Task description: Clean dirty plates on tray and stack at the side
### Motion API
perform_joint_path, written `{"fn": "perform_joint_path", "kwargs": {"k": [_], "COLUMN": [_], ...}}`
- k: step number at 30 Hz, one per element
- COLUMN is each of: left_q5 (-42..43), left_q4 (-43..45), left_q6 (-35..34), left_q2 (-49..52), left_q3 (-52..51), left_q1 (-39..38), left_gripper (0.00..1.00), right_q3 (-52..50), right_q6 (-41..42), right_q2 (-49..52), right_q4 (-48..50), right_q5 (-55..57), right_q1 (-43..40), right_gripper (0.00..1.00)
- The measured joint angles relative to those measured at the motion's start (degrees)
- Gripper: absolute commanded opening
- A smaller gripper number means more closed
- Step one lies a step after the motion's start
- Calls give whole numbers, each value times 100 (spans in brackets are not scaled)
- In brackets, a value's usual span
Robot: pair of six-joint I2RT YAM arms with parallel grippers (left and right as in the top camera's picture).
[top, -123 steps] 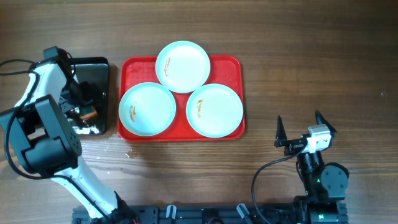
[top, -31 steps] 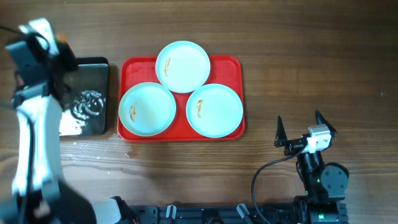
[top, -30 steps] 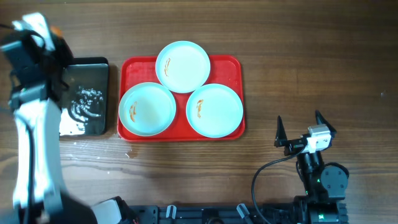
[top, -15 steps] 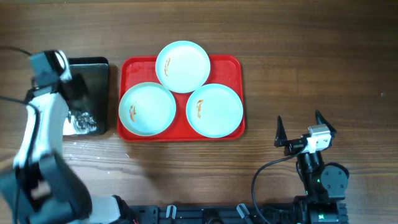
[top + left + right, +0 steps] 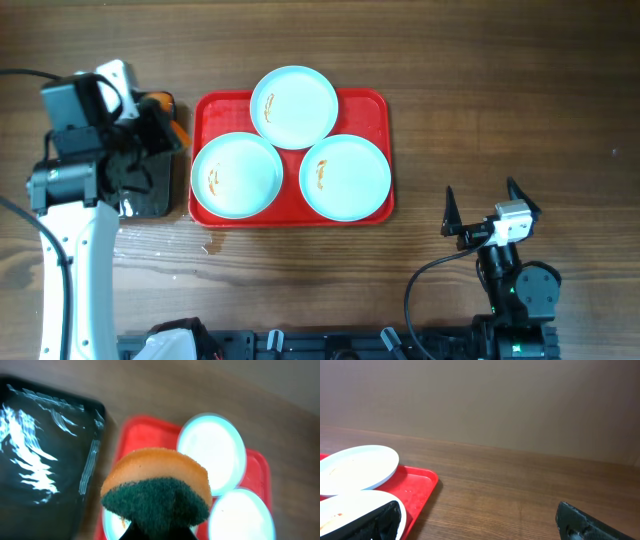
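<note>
My left gripper will next move over the plate nearest the black tray, go down onto its middle and let go of the orange sponge, since the plate has brown smears.
Three pale plates with brown smears lie on the red tray [image 5: 375, 105]: one at the back [image 5: 294, 107], one front left [image 5: 237, 175] and one front right [image 5: 345, 177]. My left gripper [image 5: 165, 122] hangs over the gap between the black tray and the red tray, shut on an orange sponge [image 5: 155, 487] with its green scrub side toward the camera. In the left wrist view the sponge hides part of the front-left plate [image 5: 111, 527]. My right gripper [image 5: 485, 212] rests open and empty near the table's front right, away from the tray.
A black metal tray [image 5: 150, 190] holding glinting water sits left of the red tray. Water drops lie on the wood in front of it [image 5: 205, 248]. Bare wooden table [image 5: 500, 100] lies right of the red tray and behind it.
My left arm has risen well up from the black tray, carrying the sponge. The right arm has not moved.
</note>
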Motion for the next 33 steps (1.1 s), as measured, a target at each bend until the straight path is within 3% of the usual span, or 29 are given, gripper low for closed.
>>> {"fn": "perform_joint_path", "kwargs": {"k": [6, 13, 14, 16, 19, 22, 23, 28, 33], "left_q5": [227, 98, 22, -153, -262, -313, -319, -348, -341], "left_q4": [-861, -680, -638, -605, -595, -610, -675, -1440, -1897], "left_q6": [-332, -387, -391, -424, -428, -450, -466, -466, -588], "left_q2": [509, 1816, 2039, 2420, 2612, 2627, 2627, 2487, 1770], "left_q3": [2, 2, 2, 0, 0, 11, 55, 804, 1325], "left_q1": [-778, -1432, -1458, -1458, -1458, -1458, -1458, -1458, -1405], "left_gripper": [4, 4, 8, 59, 69, 93, 96, 97, 100], "right_q3": [0, 0, 0, 0, 0, 0, 0, 0, 0], "right_q6": [0, 0, 0, 0, 0, 0, 0, 0, 0], "right_q2": [-2, 0, 0, 0, 0, 0, -2, 0, 0], "right_q4": [2, 2, 0, 2, 0, 0, 0, 0, 0], "right_q5": [0, 0, 0, 0, 0, 0, 0, 0, 0], "right_q1": [-2, -2, 0, 0, 0, -2, -2, 0, 0], "right_gripper": [100, 100, 100, 100, 100, 100, 100, 100, 100]}}
